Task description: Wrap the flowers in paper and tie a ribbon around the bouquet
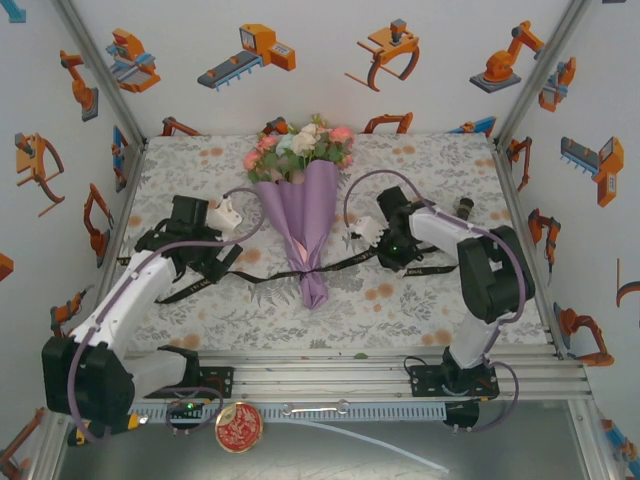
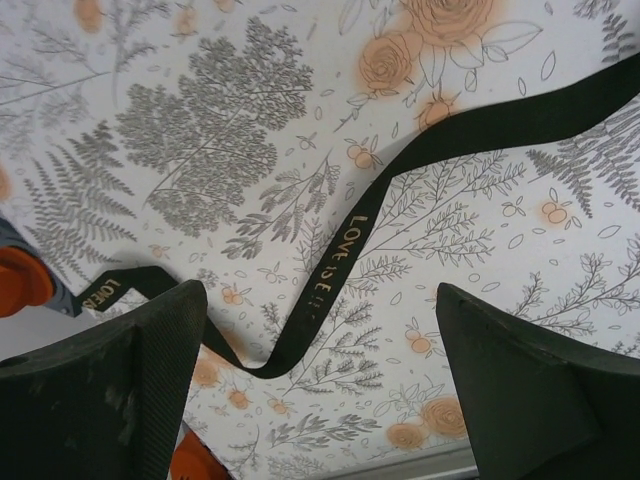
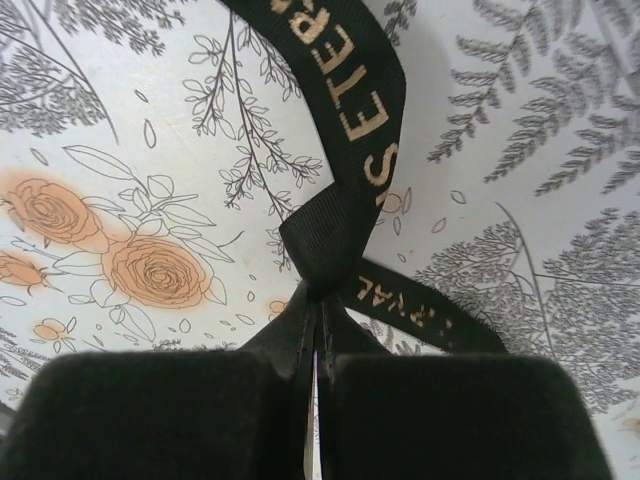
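My left gripper should go straight down onto the ribbon's lettered part (image 1: pixel 208 283) and close on it, because the black ribbon (image 1: pixel 345 264) lies loose across the cloth between the gripper's open fingers.
The bouquet (image 1: pixel 305 195) lies in the middle of the table, its lilac-purple paper (image 1: pixel 308 215) forming a cone with the point toward me. The flowers (image 1: pixel 300 148), pink, white and pale blue, stick out at the far end. The black ribbon (image 1: pixel 345 264) crosses the cone's narrow end and trails left and right over the cloth. My left gripper (image 2: pixel 320 295) is open well above the cloth, with the ribbon (image 2: pixel 340 270) lying loose below its fingers (image 2: pixel 130 390). My right gripper (image 3: pixel 318 345) is shut on the ribbon (image 3: pixel 350 140), which bunches and folds at the fingertips. The two grippers sit left (image 1: pixel 212 265) and right (image 1: pixel 392 258) of the cone.
A floral tablecloth (image 1: pixel 430 170) covers the table, boxed in by printed walls at the back and sides. An aluminium rail (image 1: pixel 380 365) runs along the near edge. A round red tin (image 1: pixel 239 427) lies below the rail, by the left arm's base.
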